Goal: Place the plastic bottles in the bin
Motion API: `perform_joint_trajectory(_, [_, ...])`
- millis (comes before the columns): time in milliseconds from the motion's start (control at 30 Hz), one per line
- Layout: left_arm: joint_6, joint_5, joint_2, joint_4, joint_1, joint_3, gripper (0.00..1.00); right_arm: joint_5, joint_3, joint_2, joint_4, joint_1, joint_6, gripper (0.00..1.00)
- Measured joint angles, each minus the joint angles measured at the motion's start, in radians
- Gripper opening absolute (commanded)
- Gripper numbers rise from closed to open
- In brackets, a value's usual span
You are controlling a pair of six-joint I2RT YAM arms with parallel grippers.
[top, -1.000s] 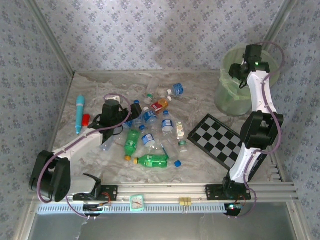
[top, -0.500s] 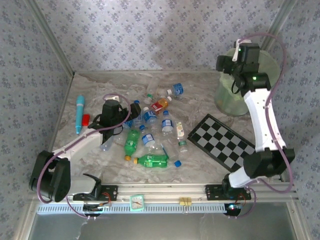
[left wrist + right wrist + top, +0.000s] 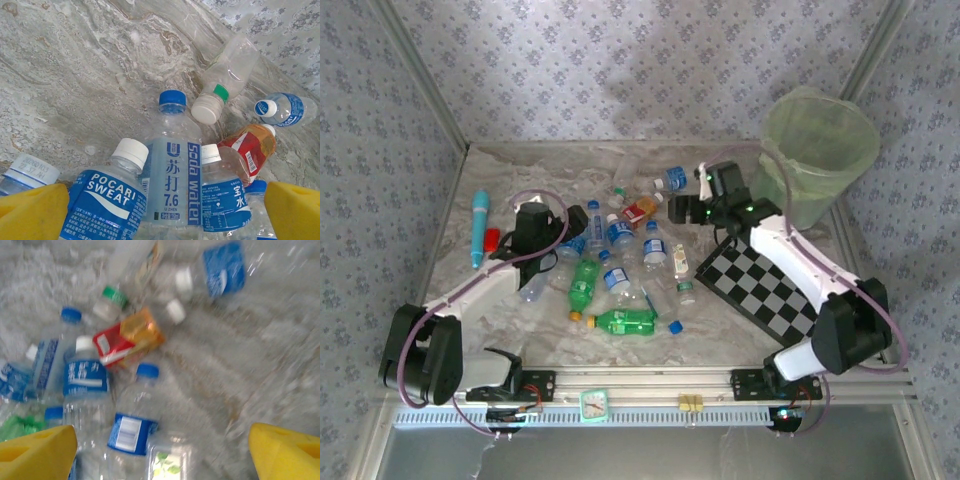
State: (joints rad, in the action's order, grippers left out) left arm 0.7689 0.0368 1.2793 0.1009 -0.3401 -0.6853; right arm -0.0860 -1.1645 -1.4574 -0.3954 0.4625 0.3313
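Note:
I will move my right gripper down and back next, onto the far end of the leaf-labelled bottle (image 3: 679,250) (image 3: 172,442), because it lies at the edge of the heap, next to bare tabletop.
Several plastic bottles (image 3: 620,262) lie in a heap mid-table, mostly clear with blue caps and labels. Two green ones (image 3: 585,283) are among them, and a red-orange labelled one (image 3: 640,210). The pale-green bin (image 3: 820,150) stands at the back right. My left gripper (image 3: 582,222) is open at the heap's left side; in its wrist view a soda water bottle (image 3: 172,170) and a Pocari Sweat bottle (image 3: 107,200) lie between the yellow fingers (image 3: 32,212). My right gripper (image 3: 678,210) hangs open over the heap's back right, above a blue-capped bottle (image 3: 132,425) and beside the red-orange bottle (image 3: 130,337).
A black-and-white checkerboard (image 3: 760,283) lies on the right, under the right arm. A turquoise pen-like tube (image 3: 480,228) and a small red object (image 3: 492,238) lie at the left. Patterned walls close in the back and sides. A small clock (image 3: 594,403) sits on the front rail.
The right arm has swung from above the bin down and left to the bottle heap, its jaws opening wider. The left arm has barely moved.

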Motion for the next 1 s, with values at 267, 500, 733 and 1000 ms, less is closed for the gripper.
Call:
perform_joint_trajectory(267, [0.026, -0.049, 0.061, 0.003, 0.0, -0.008, 1.0, 0.084, 0.038, -0.109, -0.048, 0.107, 0.12, 0.9])
perform_joint_trajectory(500, [0.027, -0.096, 0.07, 0.008, 0.0, -0.008, 1.0, 0.163, 0.018, -0.193, -0.156, 0.171, 0.126, 0.86])
perform_joint_trajectory(733, [0.026, -0.134, 0.078, 0.009, 0.0, -0.018, 1.0, 0.216, -0.021, -0.273, -0.211, 0.178, 0.122, 0.74])
perform_joint_trajectory(1000, [0.027, -0.142, 0.078, 0.012, 0.0, -0.019, 1.0, 0.241, -0.057, -0.305, -0.219, 0.178, 0.121, 0.71])
